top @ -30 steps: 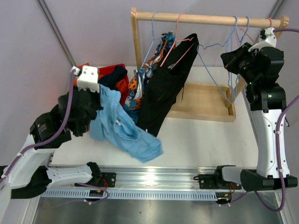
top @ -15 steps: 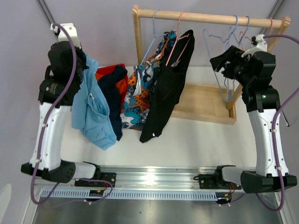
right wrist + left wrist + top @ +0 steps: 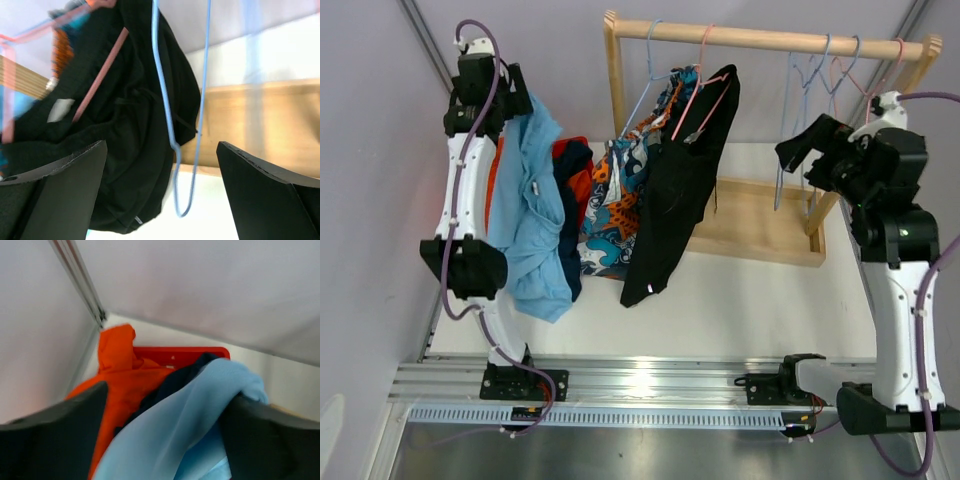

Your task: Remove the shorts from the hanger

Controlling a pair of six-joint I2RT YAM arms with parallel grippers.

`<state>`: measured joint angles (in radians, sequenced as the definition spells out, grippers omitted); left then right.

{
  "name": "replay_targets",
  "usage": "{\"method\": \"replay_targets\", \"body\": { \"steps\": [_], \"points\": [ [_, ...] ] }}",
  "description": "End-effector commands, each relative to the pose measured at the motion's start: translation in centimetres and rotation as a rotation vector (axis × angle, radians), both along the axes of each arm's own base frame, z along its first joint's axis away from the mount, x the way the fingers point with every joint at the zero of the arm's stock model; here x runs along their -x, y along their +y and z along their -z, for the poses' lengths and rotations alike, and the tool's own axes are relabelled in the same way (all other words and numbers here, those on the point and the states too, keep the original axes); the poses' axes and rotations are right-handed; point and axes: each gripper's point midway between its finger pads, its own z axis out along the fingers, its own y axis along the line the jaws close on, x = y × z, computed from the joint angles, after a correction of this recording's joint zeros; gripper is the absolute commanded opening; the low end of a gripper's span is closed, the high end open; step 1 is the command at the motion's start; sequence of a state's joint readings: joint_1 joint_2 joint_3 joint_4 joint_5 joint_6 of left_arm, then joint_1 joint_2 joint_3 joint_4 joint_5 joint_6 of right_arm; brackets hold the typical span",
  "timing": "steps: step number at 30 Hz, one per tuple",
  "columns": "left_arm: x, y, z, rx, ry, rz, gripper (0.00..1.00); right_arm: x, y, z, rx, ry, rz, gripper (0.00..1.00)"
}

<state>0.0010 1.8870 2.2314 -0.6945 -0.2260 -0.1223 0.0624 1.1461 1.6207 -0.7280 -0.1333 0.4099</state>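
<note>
My right gripper should go to the left in the top view next, onto the pink hanger's bare near arm (image 3: 687, 111) (image 3: 8, 95), because the black shorts still hang from it.
My left gripper (image 3: 505, 100) is raised at the far left, over the red bin (image 3: 190, 352). Its jaws (image 3: 165, 440) stand open and the light blue shorts (image 3: 525, 200) lie loosely between them, draping down along the arm. Orange shorts (image 3: 120, 380) and navy shorts (image 3: 175, 385) lie in the bin. Patterned shorts (image 3: 620, 200) hang from a blue hanger and black shorts (image 3: 680, 190) from a pink hanger (image 3: 100, 80). My right gripper (image 3: 798, 140) is open, with an empty blue hanger (image 3: 172, 135) dangling freely between its fingers (image 3: 161, 165).
The wooden rack has its rail (image 3: 770, 40) across the back and a flat base (image 3: 760, 215) on the white table. Several empty wire hangers (image 3: 825, 70) hang at the rail's right end. Grey walls close in on the left and at the back.
The left arm swung down and back to the far left with the light blue shorts, then its jaws opened. The right gripper opened and let the blue hanger swing back.
</note>
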Motion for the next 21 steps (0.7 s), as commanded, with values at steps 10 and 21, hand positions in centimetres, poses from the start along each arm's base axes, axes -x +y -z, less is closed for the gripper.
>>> {"method": "replay_targets", "body": {
  "steps": [10,21],
  "points": [
    [6.2,-4.8,-2.5,0.124,-0.119,0.089,0.99,2.7,5.5,-11.9,-0.086,-0.296,-0.226,0.99],
    [21.1,-10.2,-0.5,0.209,-0.215,0.313,0.99,-6.2,12.0,-8.3,-0.061,-0.194,-0.290,0.99]
  ]
}}
